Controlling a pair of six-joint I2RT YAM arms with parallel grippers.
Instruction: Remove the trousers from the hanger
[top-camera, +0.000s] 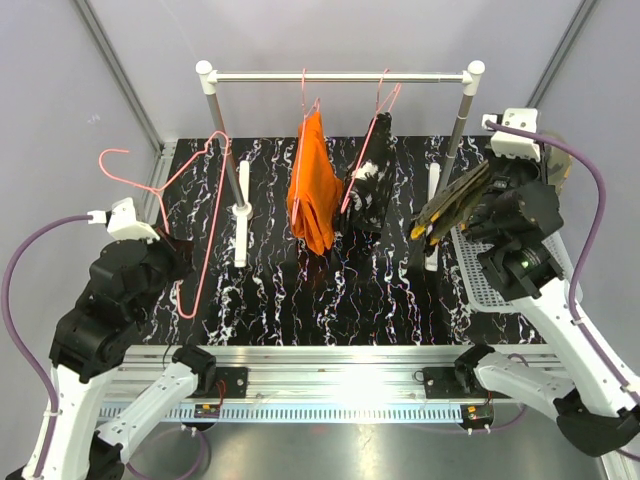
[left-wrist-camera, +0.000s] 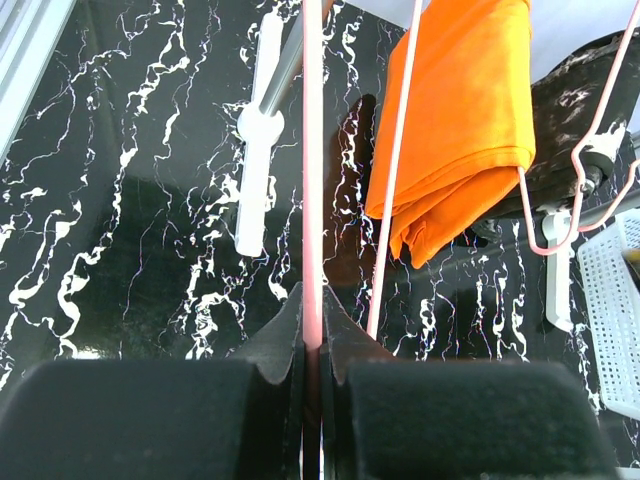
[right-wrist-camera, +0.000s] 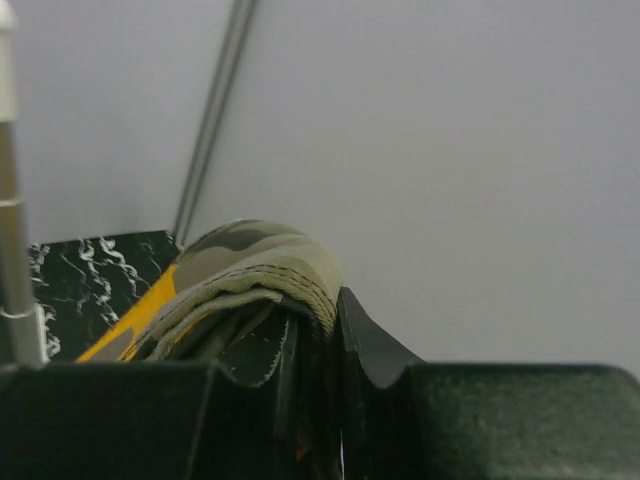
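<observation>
The camouflage trousers (top-camera: 448, 207) hang free of any hanger, so my right gripper will next lower them into the white perforated basket (top-camera: 482, 274) below it and let them go there.
My left gripper (top-camera: 176, 256) (left-wrist-camera: 312, 302) is shut on the wire of an empty pink hanger (top-camera: 205, 215) (left-wrist-camera: 313, 150), held off the rail at the left over the black marbled table. The bright orange trousers (top-camera: 312, 190) (left-wrist-camera: 460, 120) hang folded over a pink hanger on the rail. To their right the black trousers (top-camera: 371, 190) (left-wrist-camera: 580, 110) hang on another pink hanger. At the right, beside the rack post, my right gripper (top-camera: 482, 208) (right-wrist-camera: 325, 300) is shut on the camouflage trousers (top-camera: 448, 207) (right-wrist-camera: 250, 265), which are held in the air, free of any hanger.
A clothes rack with a metal rail (top-camera: 340, 76) and two white-footed posts (top-camera: 240, 215) stands across the table. A white perforated basket (top-camera: 492, 280) (left-wrist-camera: 615, 310) sits at the right edge under the right arm. Grey walls enclose the back and sides.
</observation>
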